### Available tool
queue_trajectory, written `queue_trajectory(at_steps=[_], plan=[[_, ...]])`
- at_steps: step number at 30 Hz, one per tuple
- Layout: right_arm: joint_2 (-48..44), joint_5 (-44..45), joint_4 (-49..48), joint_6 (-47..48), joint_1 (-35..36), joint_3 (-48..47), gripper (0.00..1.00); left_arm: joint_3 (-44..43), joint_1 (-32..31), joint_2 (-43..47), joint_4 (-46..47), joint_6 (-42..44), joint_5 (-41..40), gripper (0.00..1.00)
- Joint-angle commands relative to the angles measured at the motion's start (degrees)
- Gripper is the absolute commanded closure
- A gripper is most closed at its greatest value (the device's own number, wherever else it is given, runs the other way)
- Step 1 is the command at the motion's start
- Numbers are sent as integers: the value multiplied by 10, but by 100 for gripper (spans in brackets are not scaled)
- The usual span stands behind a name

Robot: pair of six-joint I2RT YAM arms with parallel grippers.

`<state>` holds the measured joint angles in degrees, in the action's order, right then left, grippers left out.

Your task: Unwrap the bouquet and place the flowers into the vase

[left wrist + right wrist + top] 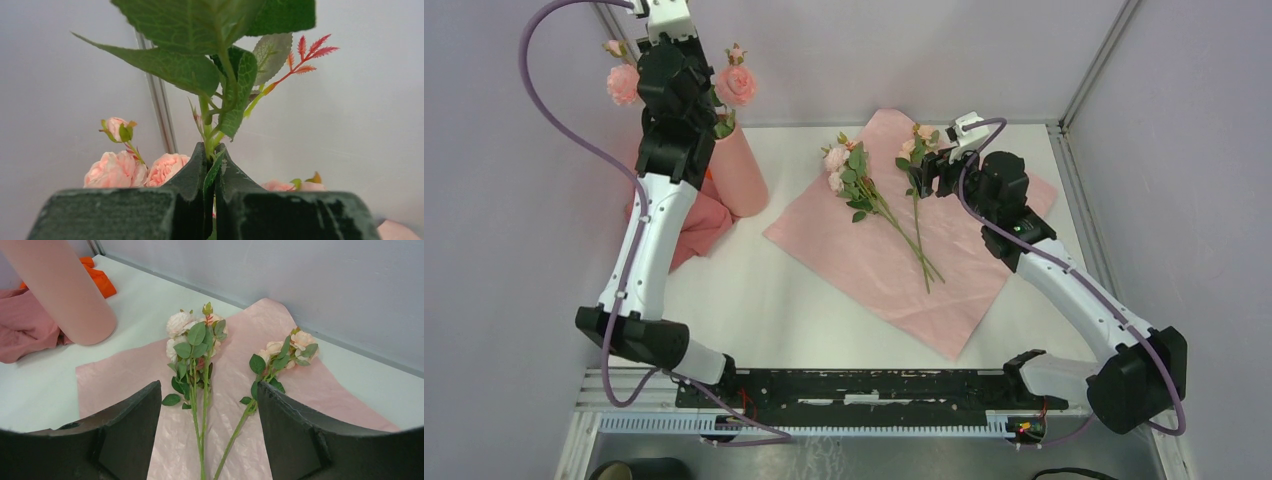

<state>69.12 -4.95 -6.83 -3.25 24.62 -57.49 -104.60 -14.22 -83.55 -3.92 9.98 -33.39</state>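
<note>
The pink roses already stand in the vase, so the left gripper will next move outward over the vase toward them and release the green flower stem.
My left gripper is shut on a green flower stem with leaves, held high above the vase, a tall pale-pink cylinder at the back left. Pink roses show on both sides of that wrist; the arm hides the stem's lower end. The bouquet lies unwrapped: two sprays of flowers rest loose on the spread pink sheet. My right gripper hovers open high above their stems, touching nothing.
A salmon-pink cloth and an orange cloth lie at the foot of the vase. Walls and a metal frame close in the back and both sides. The arm bases stand along the near edge.
</note>
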Motion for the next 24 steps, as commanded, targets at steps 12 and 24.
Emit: queue_trajectory(at_steps=[12,24], plan=[[10,0,-21,6,-1,-4,25,-19,69,-93,37,-59,53,98],[22,2,-24,6,-1,-6,25,-95,81,-126,-4,-71,76,98]])
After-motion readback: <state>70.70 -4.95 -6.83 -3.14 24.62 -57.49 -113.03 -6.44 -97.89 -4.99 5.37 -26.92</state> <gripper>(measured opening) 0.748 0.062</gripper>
